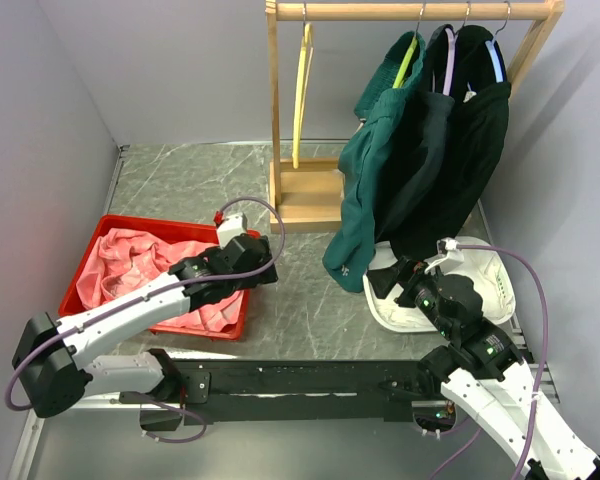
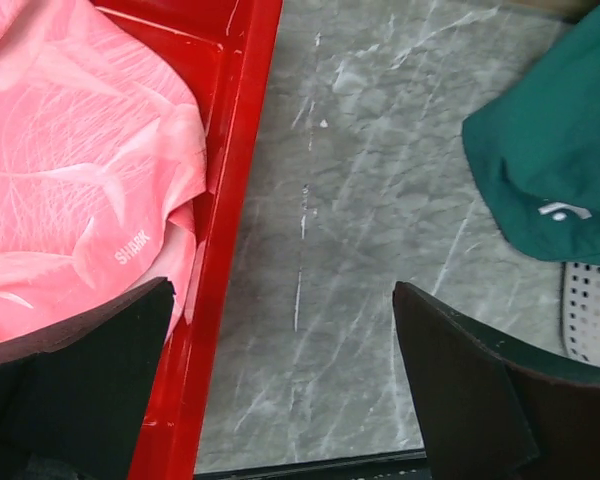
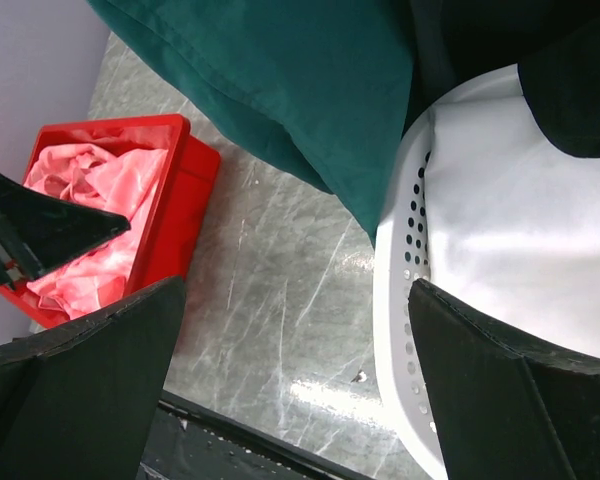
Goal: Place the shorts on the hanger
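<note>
The tray's edge is below my left gripper, so my gripper needs to swing to the left in the top view and lower onto the fold of shorts (image 1: 140, 262).
The salmon-pink shorts (image 1: 140, 262) lie crumpled in the red tray (image 1: 80, 275) at the left. They also show in the left wrist view (image 2: 70, 170) and in the right wrist view (image 3: 90, 190). The yellow hanger (image 1: 301, 90) hangs from the wooden rail (image 1: 410, 11), apart from the other hangers. My left gripper (image 1: 263, 268) is open and empty over the tray's right edge (image 2: 230, 250). My right gripper (image 1: 388, 280) is open and empty, above the table beside the white basket (image 3: 405, 290).
Dark green garments (image 1: 420, 160) hang on green-yellow, purple and light-blue hangers at the right of the rail, reaching down over the white basket (image 1: 505, 290) holding a white cloth (image 3: 520, 230). The rack's wooden base (image 1: 308, 195) stands at the middle back. Grey walls close in both sides.
</note>
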{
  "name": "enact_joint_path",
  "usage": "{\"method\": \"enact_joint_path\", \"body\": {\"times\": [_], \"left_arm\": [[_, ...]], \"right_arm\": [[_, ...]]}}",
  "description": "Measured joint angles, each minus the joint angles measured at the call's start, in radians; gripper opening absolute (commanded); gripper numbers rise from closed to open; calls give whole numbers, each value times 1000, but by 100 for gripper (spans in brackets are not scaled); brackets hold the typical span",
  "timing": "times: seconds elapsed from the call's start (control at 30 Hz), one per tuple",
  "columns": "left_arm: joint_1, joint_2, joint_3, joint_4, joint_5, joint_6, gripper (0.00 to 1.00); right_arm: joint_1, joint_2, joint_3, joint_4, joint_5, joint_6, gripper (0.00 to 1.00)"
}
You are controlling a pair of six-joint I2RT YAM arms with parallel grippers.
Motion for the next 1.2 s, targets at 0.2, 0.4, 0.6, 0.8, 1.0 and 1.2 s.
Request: {"method": "enact_joint_path", "body": {"times": [0.2, 0.4, 0.6, 0.8, 1.0, 1.2], "left_arm": [[18, -32, 42, -76, -8, -64, 97], [269, -65, 49, -139, 40, -140, 96], [490, 74, 135, -325, 23, -232, 96], [688, 184, 129, -383, 9, -268, 96], [734, 237, 82, -341, 2, -281, 49], [736, 316, 73, -293, -43, -266, 1]], "right_arm": [[0, 0, 0, 0, 0, -6, 100], [0, 10, 0, 19, -32, -8, 100], [0, 32, -2, 51, -71, -8, 100], [0, 56, -6, 79, -100, -7, 100], [0, 58, -24, 107, -112, -4, 100], [0, 58, -39, 113, -113, -1, 100]]}}
